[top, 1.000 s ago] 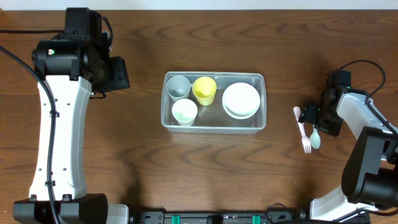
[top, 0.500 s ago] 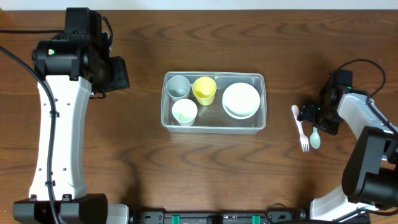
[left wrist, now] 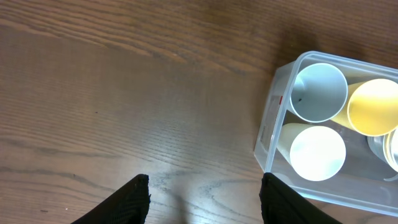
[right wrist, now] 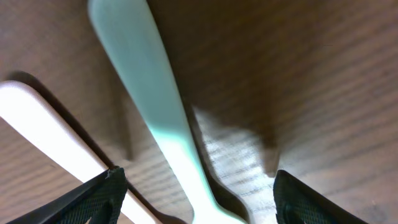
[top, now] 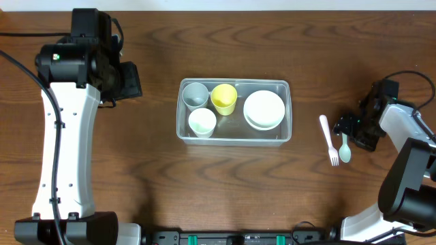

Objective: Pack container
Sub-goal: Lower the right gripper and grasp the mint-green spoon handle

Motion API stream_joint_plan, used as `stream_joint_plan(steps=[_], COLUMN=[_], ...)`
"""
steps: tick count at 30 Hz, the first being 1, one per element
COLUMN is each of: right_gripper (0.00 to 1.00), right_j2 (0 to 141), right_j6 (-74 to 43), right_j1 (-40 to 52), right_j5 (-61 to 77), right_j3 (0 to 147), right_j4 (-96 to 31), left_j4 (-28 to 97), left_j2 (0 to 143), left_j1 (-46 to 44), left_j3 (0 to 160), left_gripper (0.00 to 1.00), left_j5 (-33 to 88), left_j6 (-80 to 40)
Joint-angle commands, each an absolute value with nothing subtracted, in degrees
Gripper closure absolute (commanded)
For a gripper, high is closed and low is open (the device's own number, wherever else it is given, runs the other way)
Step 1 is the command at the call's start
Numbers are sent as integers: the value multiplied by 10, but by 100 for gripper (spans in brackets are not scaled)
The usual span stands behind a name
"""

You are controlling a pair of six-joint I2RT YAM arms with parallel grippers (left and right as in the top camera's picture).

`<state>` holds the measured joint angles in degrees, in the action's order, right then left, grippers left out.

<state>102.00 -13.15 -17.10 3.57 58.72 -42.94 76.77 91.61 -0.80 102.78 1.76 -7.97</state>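
My right gripper should stay low and close its fingers on the mint spoon's handle (top: 344, 139), because they are already on either side of it.
The clear plastic container (top: 235, 82) sits mid-table and holds a grey-blue cup (top: 195, 94), a yellow cup (top: 224, 99), a white cup (top: 201, 122) and a stack of white bowls (top: 264, 109). A pale pink fork (top: 329, 139) and a mint spoon (top: 345, 148) lie on the table to its right. My right gripper (top: 349, 127) is open, low over the spoon; in the right wrist view its fingers (right wrist: 199, 199) straddle the spoon handle (right wrist: 155, 106), with the fork handle (right wrist: 50, 134) beside it. My left gripper (top: 131, 82) is open and empty, left of the container (left wrist: 268, 130).
The table is dark brown wood. In the left wrist view the grey-blue cup (left wrist: 318, 92), yellow cup (left wrist: 373, 107) and white cup (left wrist: 317, 152) show inside the container's left end. Both arm bases stand at the table's front corners.
My right gripper has moved a little to the right, away from the container, staying by the spoon. The fork and spoon lie about where they were. The left arm has not moved.
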Motion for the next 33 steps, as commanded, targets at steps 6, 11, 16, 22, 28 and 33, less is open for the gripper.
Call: stream_joint_plan(steps=[6, 11, 16, 22, 28, 33], right_gripper=[27, 40, 37, 35, 39, 53], right_j2=[1028, 1028, 1035, 1053, 1053, 1053], right_j6=[-132, -132, -132, -130, -130, -130], right_j1=[-176, -176, -176, -176, -176, -176], right_j5=[0, -2, -2, -2, -2, -2], right_j3=[582, 582, 569, 550, 550, 550], right_j4=[-443, -441, -419, -389, -387, -396], left_j4=[772, 772, 772, 771, 772, 771], left_j2=[918, 918, 918, 918, 918, 918], left_j1=[-7, -7, -7, -7, -7, -7], left_j3=[1024, 1024, 1024, 1024, 1024, 1024], left_gripper=[42, 42, 42, 42, 42, 42], left_j5=[20, 20, 20, 20, 20, 20], left_j6=[-84, -84, -84, -84, -84, -84])
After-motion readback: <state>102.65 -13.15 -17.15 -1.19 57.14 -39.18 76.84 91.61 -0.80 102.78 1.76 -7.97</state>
